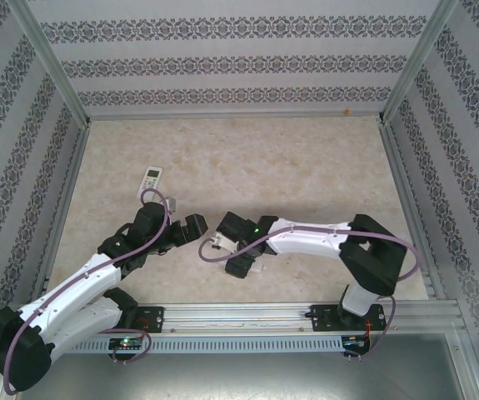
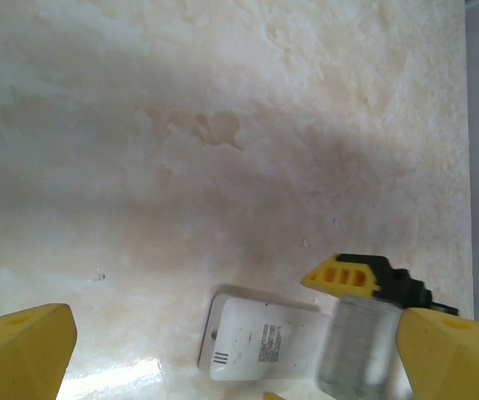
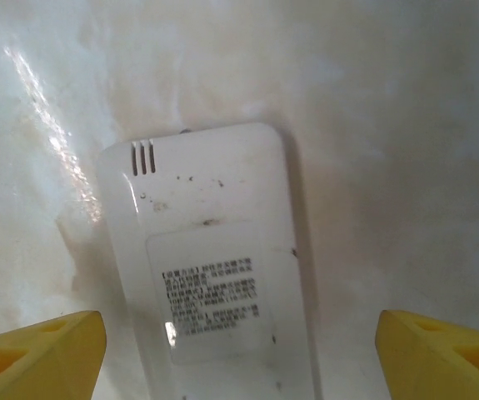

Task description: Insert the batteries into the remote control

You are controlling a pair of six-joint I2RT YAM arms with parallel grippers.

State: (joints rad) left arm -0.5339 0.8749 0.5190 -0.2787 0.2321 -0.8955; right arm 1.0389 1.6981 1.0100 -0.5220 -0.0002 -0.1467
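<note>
I should next ease my left gripper across toward the right gripper and close on the remote control's vented end (image 2: 229, 343), which sticks out past the other fingers.
A white remote control (image 3: 210, 250) lies face down on the table, its label and three vent slits showing. My right gripper (image 3: 241, 354) is open, a yellow finger (image 3: 39, 358) on either side of the remote's body and clear of it. In the left wrist view the same remote control (image 2: 260, 342) lies low in the frame between the wide-open fingers of my left gripper (image 2: 239, 354). A blurred grey shape (image 2: 360, 350) covers its right end. From above, the left gripper (image 1: 191, 232) and right gripper (image 1: 232, 246) face each other over the remote control (image 1: 217, 242). The batteries are out of view.
A second remote (image 1: 152, 177) lies face up, behind and to the left of my left gripper. Patterned walls and metal rails (image 1: 56, 208) bound the beige table on three sides. A yellow fingertip of the right gripper (image 2: 343, 275) shows in the left wrist view.
</note>
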